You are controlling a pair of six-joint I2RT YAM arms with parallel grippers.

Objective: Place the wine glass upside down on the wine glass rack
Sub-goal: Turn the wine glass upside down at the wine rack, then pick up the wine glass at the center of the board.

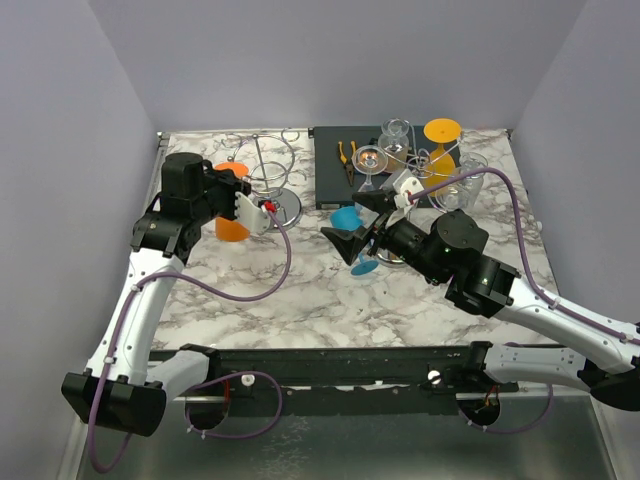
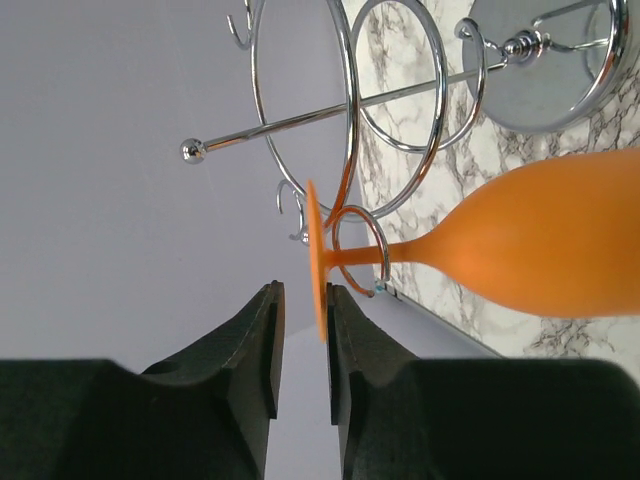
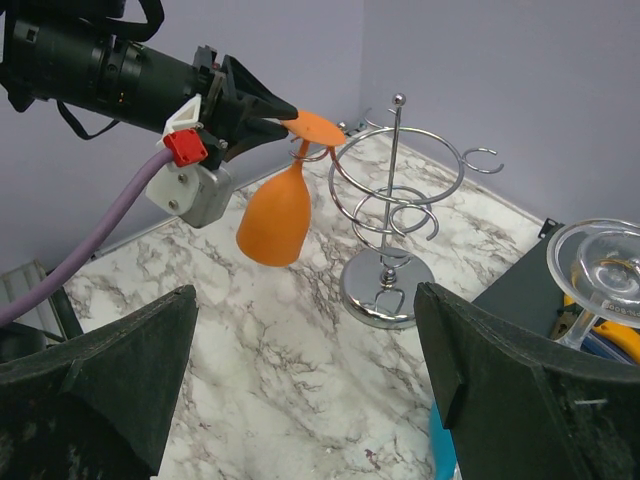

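Note:
My right gripper tips its open fingers downward next and lowers them around the blue glass's stem by the foot (image 1: 363, 260). The glass lies on its side below.
An orange wine glass (image 1: 232, 228) (image 2: 540, 245) (image 3: 275, 215) hangs upside down, its stem inside a hook ring of the chrome wine glass rack (image 1: 270, 175) (image 2: 400, 100) (image 3: 395, 200). Its foot is on top and its bowl hangs clear of the marble. My left gripper (image 1: 236, 182) (image 2: 302, 295) (image 3: 285, 108) is at the foot with its jaws a little apart. The thin foot rim lies against one pad and a gap shows on the other side. My right gripper (image 1: 358, 232) (image 3: 305, 295) stands wide open over the middle of the table, nothing between its fingers.
A blue glass (image 1: 347, 217) lies beside my right gripper. Behind it a dark tray (image 1: 330, 180) holds pliers (image 1: 347, 152). Clear glasses (image 1: 370, 160) (image 3: 600, 265) and another orange glass (image 1: 442, 130) crowd the back right. Grey walls enclose the table.

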